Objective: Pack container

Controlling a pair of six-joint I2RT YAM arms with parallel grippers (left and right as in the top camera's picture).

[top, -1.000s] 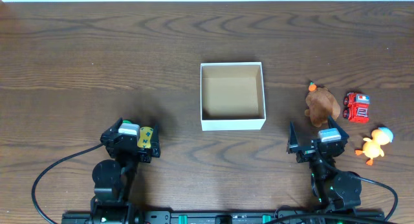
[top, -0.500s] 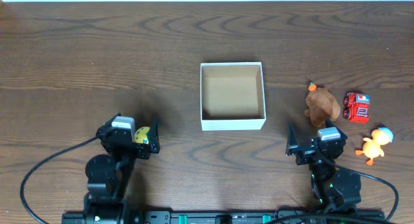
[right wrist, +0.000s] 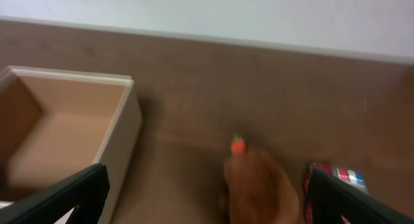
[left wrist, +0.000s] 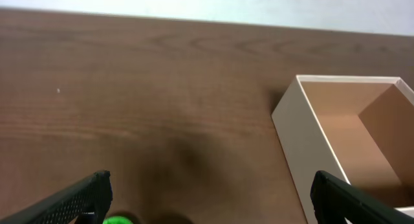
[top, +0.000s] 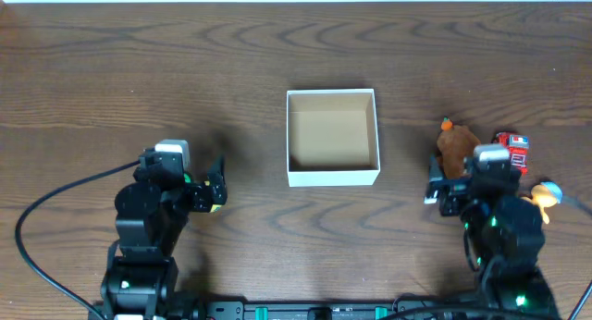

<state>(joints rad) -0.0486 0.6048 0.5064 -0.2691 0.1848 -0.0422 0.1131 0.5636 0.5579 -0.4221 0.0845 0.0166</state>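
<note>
Next, my right gripper swings past the plush toy and down onto the red toy car (top: 512, 153) (right wrist: 341, 175), which lies below it and to its right in the overhead view.
The container (top: 333, 178), a square white-walled box with a tan inside, stands empty at the table's middle; it also shows in the left wrist view (left wrist: 304, 146) and the right wrist view (right wrist: 126, 127). My left gripper (top: 185, 177) is open over a small yellow-green toy (top: 198, 184), left of the box; a green bit of the toy (left wrist: 116, 219) shows by the left finger. My right gripper (top: 490, 177) is open just in front of a brown plush toy (top: 456, 146). The plush toy (right wrist: 262, 185) lies on the table, well below the wide-apart fingers, untouched.
A red toy car (top: 514, 150) lies right of the brown toy and also shows in the right wrist view (right wrist: 333, 182). An orange duck (top: 546, 194) is partly hidden by the right arm. Arm cables trail at the table's front edge.
Both arms have moved away from the front edge. The left gripper now covers most of the yellow-green toy. The right gripper has shifted right, up to the brown toy, partly covering the duck.
</note>
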